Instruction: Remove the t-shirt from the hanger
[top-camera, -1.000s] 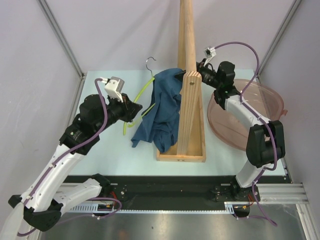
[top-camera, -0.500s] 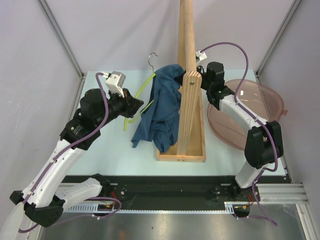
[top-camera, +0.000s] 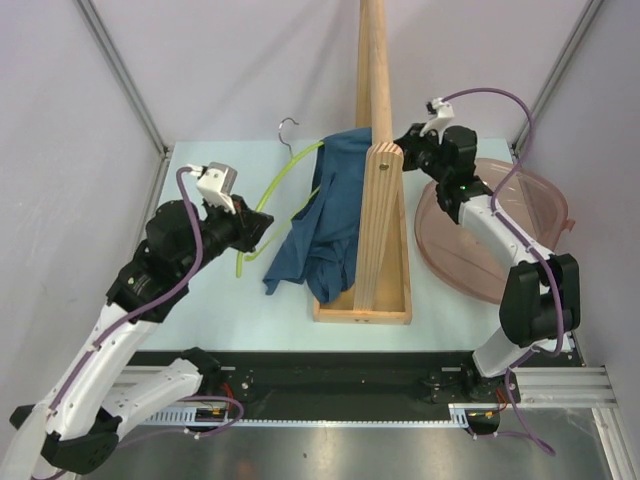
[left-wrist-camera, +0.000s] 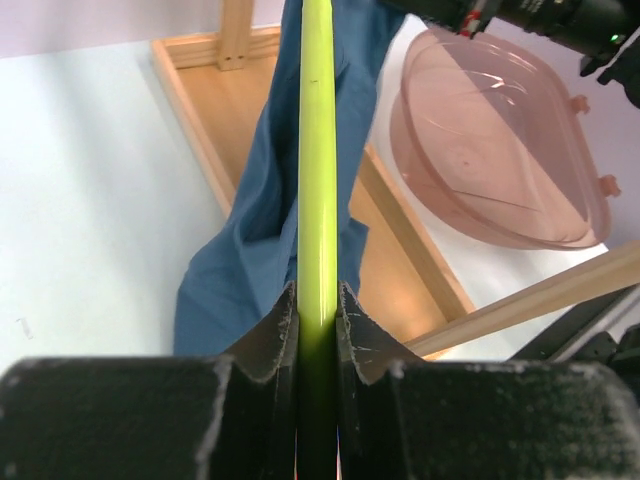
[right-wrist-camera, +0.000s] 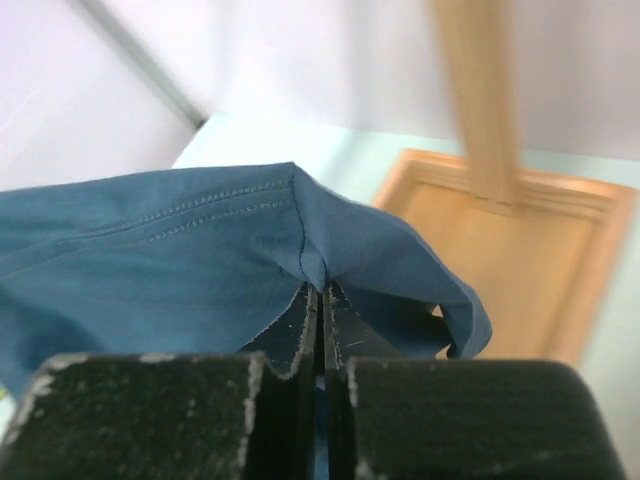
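Observation:
I should lift my left gripper outward, right in the top view, hang the hanger's bare silver hook on the pole's top bar and release.
The dark teal t-shirt (top-camera: 335, 215) hangs beside the wooden pole, its top pulled taut across it. The lime-green hanger (top-camera: 285, 172) runs from the shirt's collar out to the left, its silver hook (top-camera: 288, 125) pointing up. My left gripper (top-camera: 261, 226) is shut on the hanger's lower arm; in the left wrist view the green bar (left-wrist-camera: 318, 150) runs straight out between the fingers of the left gripper (left-wrist-camera: 318, 300), with the t-shirt (left-wrist-camera: 255, 240) behind it. My right gripper (top-camera: 402, 142) is just right of the pole. In the right wrist view the right gripper (right-wrist-camera: 322, 295) pinches a fold of the t-shirt (right-wrist-camera: 200, 250).
A thick wooden pole (top-camera: 375, 60) rises from a wooden tray base (top-camera: 365, 310) in the middle of the table. A pink translucent bowl (top-camera: 500, 230) lies at the right, under the right arm. Grey walls close in both sides.
The right gripper has closed on the shirt's top edge and drawn it right. The left arm has pulled the hanger left and lower, so more green bar shows outside the shirt.

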